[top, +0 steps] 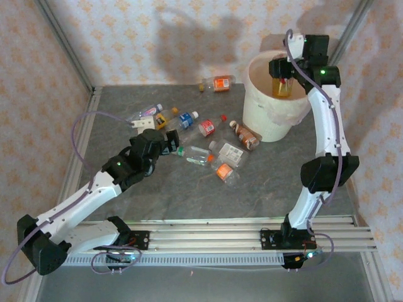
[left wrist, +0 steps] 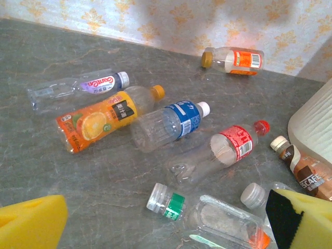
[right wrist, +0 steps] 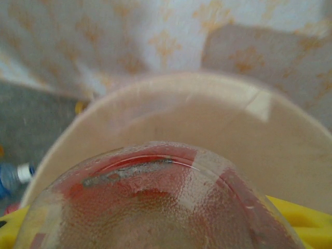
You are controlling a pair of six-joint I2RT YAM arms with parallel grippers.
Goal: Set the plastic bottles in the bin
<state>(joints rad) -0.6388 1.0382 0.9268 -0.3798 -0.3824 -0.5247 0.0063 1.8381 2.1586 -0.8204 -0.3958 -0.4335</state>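
I will next lower my right gripper with the clear plastic bottle into the bin's opening and open it to release the bottle, because the bottle already hangs within the bin's rim.
My right gripper hangs over the bin, shut on a clear plastic bottle with an orange-red tint, held upright above the opening. In the right wrist view that bottle's base sits close below the camera between yellow pads, with the bin's pale inside behind it. Several plastic bottles lie scattered on the table. My left gripper is open just above them. Between its yellow pads lies a green-banded bottle, untouched. Beyond lie red-label, blue-label and orange juice bottles.
A purple-label bottle and an orange-label bottle lie toward the papered back wall. A brown coffee bottle rests against the bin's outer wall. A red cap sits on the red-label bottle. Metal frame posts stand at both sides.
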